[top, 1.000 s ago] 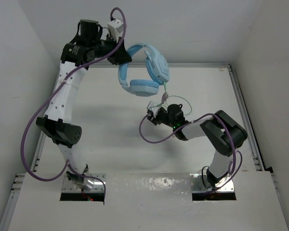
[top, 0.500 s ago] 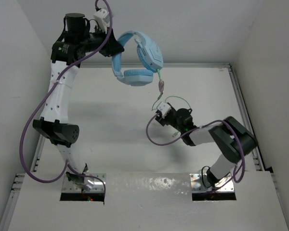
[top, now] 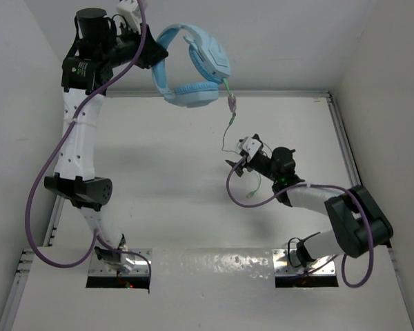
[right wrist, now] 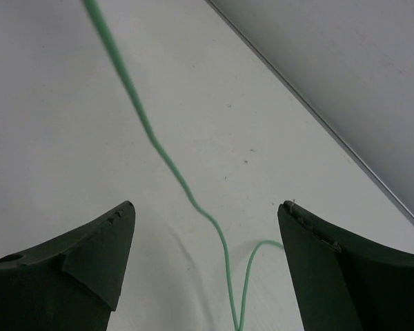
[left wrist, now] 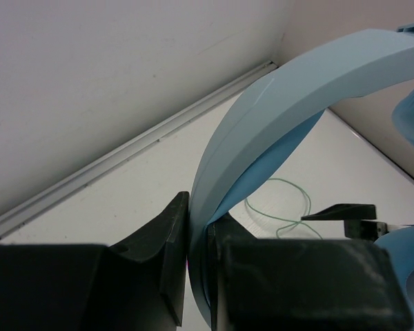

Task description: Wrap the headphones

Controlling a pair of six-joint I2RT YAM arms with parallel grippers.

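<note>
My right gripper will move down toward the left in the top view onto the cable's bend (top: 224, 148) (right wrist: 208, 217) and close, since the green cable runs loose beyond the tips of its open fingers.
The light blue headphones (top: 193, 69) hang high at the back left, off the table. My left gripper (top: 150, 54) is shut on their curved headband (left wrist: 297, 83), which runs up from between the jaws of the left gripper (left wrist: 196, 224). The thin pale green cable (top: 229, 127) drops from one earcup to the table and curls beside my right gripper (top: 237, 163). In the right wrist view the cable (right wrist: 167, 162) runs loose over the table between the right gripper's (right wrist: 207, 205) open fingers, and neither finger touches it.
A purple robot cable (top: 238, 196) hangs along the right arm, above the table, and another hangs along the left arm (top: 38, 193). A raised rail (top: 345, 152) edges the table on the right. The white back wall (left wrist: 124, 83) stands close behind the headphones.
The left arm has carried the headphones up and to the left. The right gripper has opened, let go of the cable and drawn back to the right.
</note>
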